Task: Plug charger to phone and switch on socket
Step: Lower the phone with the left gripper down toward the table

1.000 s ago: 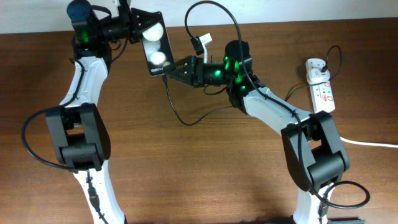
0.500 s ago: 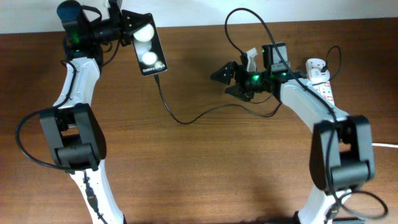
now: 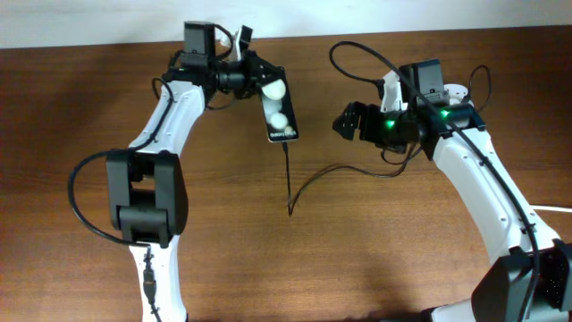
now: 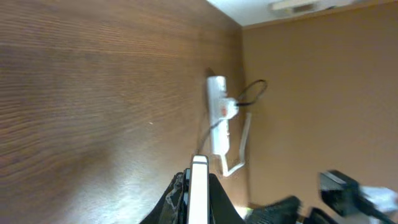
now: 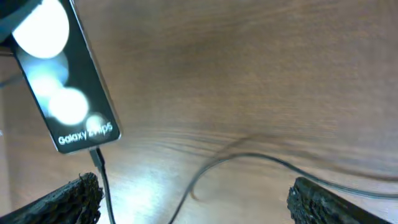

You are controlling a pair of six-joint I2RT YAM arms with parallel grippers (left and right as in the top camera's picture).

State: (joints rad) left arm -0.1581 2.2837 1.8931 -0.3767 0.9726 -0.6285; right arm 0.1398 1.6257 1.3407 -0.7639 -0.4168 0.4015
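Observation:
My left gripper should move down and a little back and let go of the phone on the bare tabletop below, because the cable's plug is already in the phone's lower end.
My left gripper (image 3: pixel 265 84) is shut on the black phone (image 3: pixel 278 112) and holds it over the table's middle. In the left wrist view the phone (image 4: pixel 199 186) stands edge-on between the fingers. The charger's black cable (image 3: pixel 291 183) is plugged into the phone's lower end and loops right toward my right arm. My right gripper (image 3: pixel 350 121) is open and empty, right of the phone. The right wrist view shows the phone (image 5: pixel 62 81), the plug (image 5: pixel 96 155) and the cable (image 5: pixel 249 158). The white socket (image 4: pixel 217 115) with the adapter (image 4: pixel 229 109) lies far right, mostly hidden under my right arm in the overhead view.
The thick white mains cord (image 3: pixel 550 207) runs off the right edge. My right arm (image 4: pixel 339 190) shows as a dark shape at the left wrist view's lower right. Brown wooden table (image 3: pixel 223 233) with a wall along its far edge.
My right gripper has let go near the phone's plug end and drawn back to the right, open. My left gripper has swung the phone right toward the middle, cable trailing from it.

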